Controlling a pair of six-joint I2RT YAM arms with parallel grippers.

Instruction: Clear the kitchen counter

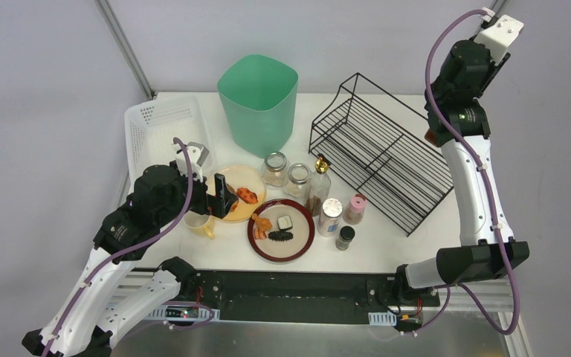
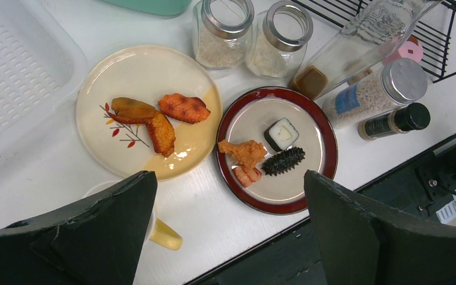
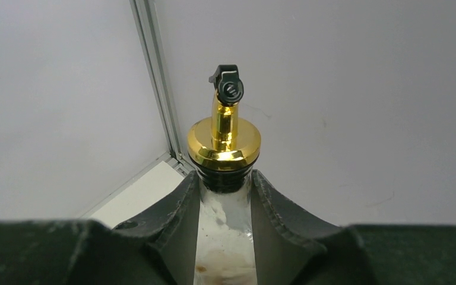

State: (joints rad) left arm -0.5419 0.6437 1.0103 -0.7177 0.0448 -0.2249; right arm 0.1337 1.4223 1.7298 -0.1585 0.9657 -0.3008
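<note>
The wires on the rack's far part (image 1: pixel 381 129) are empty, so my right gripper will swing to the left in the top view next and lower the bottle there.
The white kitchen counter (image 1: pixel 386 249) holds a cream plate (image 2: pixel 148 77) of fried pieces, a red-rimmed plate (image 2: pixel 326 154) of food bits and a yellow-handled mug (image 2: pixel 166 234). My left gripper (image 2: pixel 228 176) hangs open above the counter's near edge between the mug and the red-rimmed plate, holding nothing; in the top view the left gripper (image 1: pixel 223 197) hovers over the cream plate's left side. My right gripper (image 3: pixel 225 185) is shut on the neck of a glass bottle (image 3: pixel 225 237) with a gold pourer. The right arm (image 1: pixel 468 111) is raised at the back right, its fingers hidden in the top view.
Two glass jars (image 1: pixel 285 173), a gold-topped bottle (image 1: pixel 318 182) and three spice shakers (image 1: pixel 342 219) crowd the counter's middle. A green bin (image 1: pixel 259 93) stands at the back, a black wire rack (image 1: pixel 386 149) to the right, a white perforated basket (image 1: pixel 163 130) to the left.
</note>
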